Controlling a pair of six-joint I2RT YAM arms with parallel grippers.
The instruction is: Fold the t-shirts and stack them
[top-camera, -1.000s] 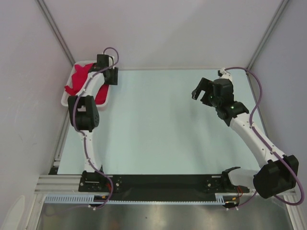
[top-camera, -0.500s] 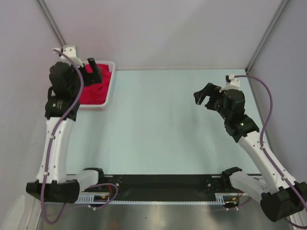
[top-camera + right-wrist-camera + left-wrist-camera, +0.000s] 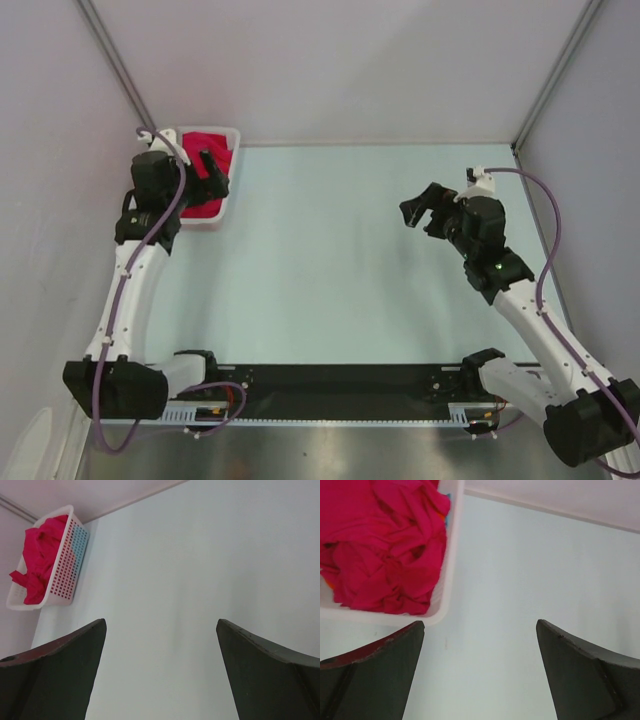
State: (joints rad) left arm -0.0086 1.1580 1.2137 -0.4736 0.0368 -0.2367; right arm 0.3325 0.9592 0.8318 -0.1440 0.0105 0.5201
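The left gripper moves outward and down onto the heap's far crimson folds next. They lie below and outward of it, as bare table shows between its fingers.
The t-shirts (image 3: 205, 148) lie as a crumpled crimson heap inside a white lattice basket (image 3: 232, 165) at the far left corner of the table. In the left wrist view the heap (image 3: 380, 555) fills the basket (image 3: 451, 555), and a sliver of orange cloth peeks out at its edge. My left gripper (image 3: 213, 172) hovers over the basket's near right rim. It is open and holds nothing, and bare table shows between its tips (image 3: 480, 625). My right gripper (image 3: 420, 205) hangs open and holding nothing above the right half of the table (image 3: 161, 622). It faces the distant basket (image 3: 67, 565).
The pale table (image 3: 330, 260) runs from the basket to the right wall. Enclosure walls and metal corner posts (image 3: 110, 60) close the back and both sides. The arm bases sit on a black rail (image 3: 340, 380) at the near edge.
My left gripper stayed open and its arm swung back, ending above the basket's near right rim. Red cloth still drapes over the basket's left side. The right arm shifted slightly nearer.
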